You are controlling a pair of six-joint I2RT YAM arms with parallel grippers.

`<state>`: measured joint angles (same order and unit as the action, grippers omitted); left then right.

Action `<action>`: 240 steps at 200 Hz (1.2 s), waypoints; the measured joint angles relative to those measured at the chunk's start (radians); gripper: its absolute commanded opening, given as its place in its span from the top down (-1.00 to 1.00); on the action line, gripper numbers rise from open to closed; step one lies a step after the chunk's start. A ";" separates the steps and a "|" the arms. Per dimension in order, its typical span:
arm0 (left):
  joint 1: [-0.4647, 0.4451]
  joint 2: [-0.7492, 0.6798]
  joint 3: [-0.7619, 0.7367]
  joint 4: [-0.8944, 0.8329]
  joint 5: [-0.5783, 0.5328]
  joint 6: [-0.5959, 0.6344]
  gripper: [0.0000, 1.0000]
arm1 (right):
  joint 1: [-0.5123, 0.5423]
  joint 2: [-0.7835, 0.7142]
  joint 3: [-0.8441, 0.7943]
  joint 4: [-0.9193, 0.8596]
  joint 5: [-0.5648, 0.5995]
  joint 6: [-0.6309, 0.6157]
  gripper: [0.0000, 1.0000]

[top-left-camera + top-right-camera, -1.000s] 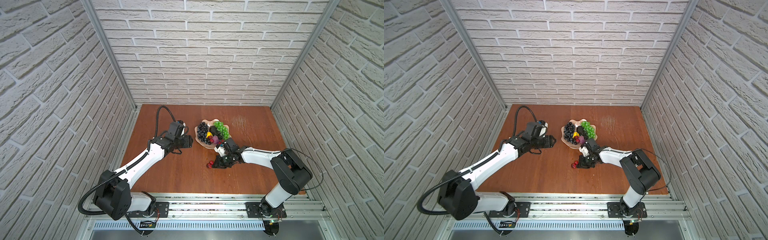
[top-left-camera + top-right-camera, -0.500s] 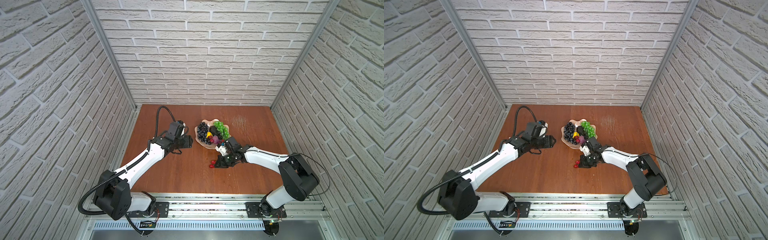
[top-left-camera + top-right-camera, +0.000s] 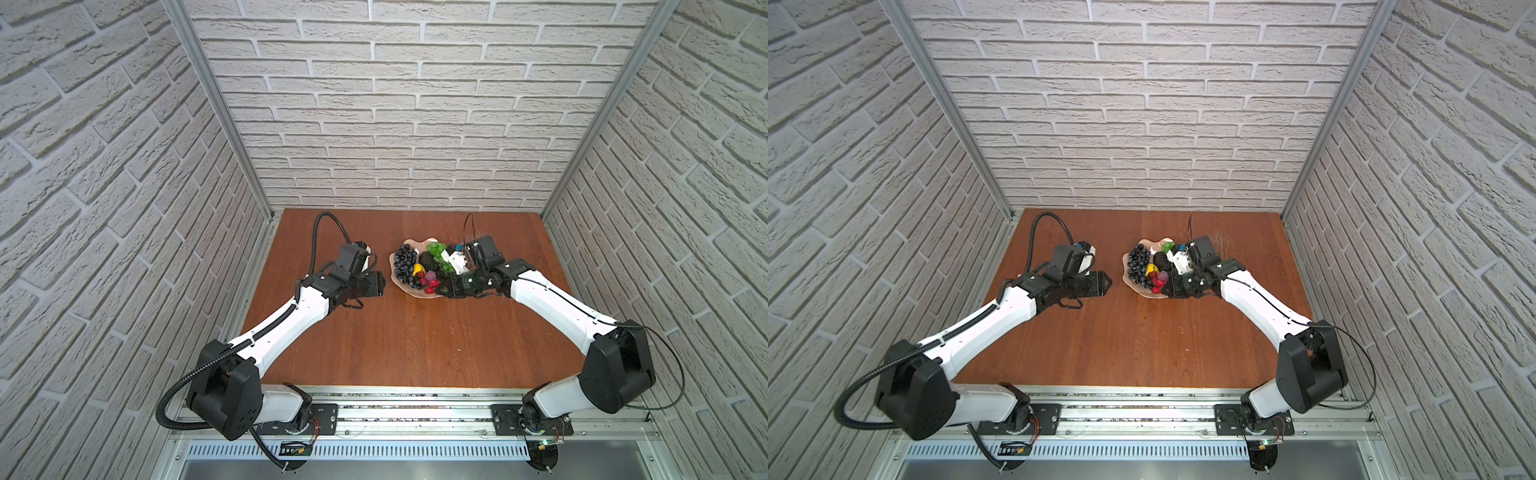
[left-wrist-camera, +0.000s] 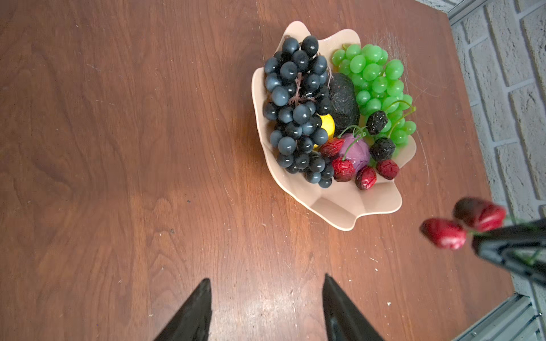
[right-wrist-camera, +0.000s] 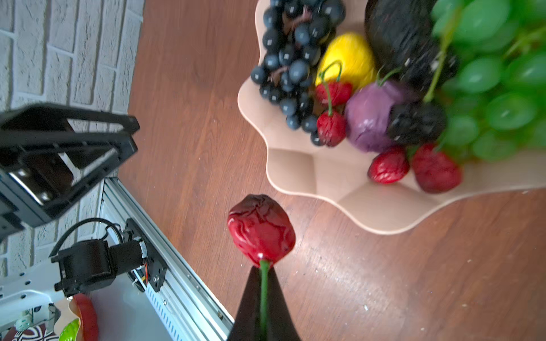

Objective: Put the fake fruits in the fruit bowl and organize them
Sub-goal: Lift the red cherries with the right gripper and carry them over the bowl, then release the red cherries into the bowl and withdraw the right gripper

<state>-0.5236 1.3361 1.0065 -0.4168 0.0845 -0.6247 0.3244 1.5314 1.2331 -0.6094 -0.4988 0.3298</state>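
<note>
The near part of the bowl's bottom is bare of fruit, so the right gripper needs to move outward and down over it and release the green cherry stem there.
The peach-pink fruit bowl [image 4: 339, 218] holds dark grapes [image 4: 298, 109], green grapes [image 4: 378, 79], an avocado [image 4: 344, 103], a lemon [image 4: 326, 124], a purple fruit [image 4: 356, 153], black cherries [image 4: 382, 149] and red cherries [image 4: 342, 169]. My right gripper [image 5: 263, 270] is shut on the green stem of a red cherry pair [image 5: 261, 230], held above the table just off the bowl's near right rim [image 3: 419, 296]. In the left wrist view both held cherries [image 4: 443, 234] show. My left gripper [image 4: 266, 280] is open and empty, left of the bowl [image 3: 1133, 284].
Brick-pattern walls close in the wooden table [image 3: 395, 340] on three sides. An aluminium rail [image 3: 395, 399] with both arm bases runs along the front edge. In the right wrist view, colourful items [image 5: 79, 321] lie off the table beyond the rail.
My right gripper has lifted the red cherry pair off the table in front of the bowl and carried it back toward the bowl's near right rim. The left arm has not moved.
</note>
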 measured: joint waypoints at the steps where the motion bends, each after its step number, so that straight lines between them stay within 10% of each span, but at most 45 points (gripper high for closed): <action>1: 0.000 0.000 0.000 0.000 0.000 0.000 -0.20 | -0.002 0.002 0.003 0.000 0.000 -0.001 0.89; 240: 0.000 -0.018 0.000 -0.011 -0.013 -0.016 -0.20 | -0.071 0.263 0.062 -0.045 -0.080 -0.117 0.88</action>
<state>-0.5236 1.3178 1.0065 -0.4282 0.0715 -0.6407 0.2535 1.7947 1.2953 -0.6544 -0.5793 0.2131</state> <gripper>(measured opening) 0.603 0.061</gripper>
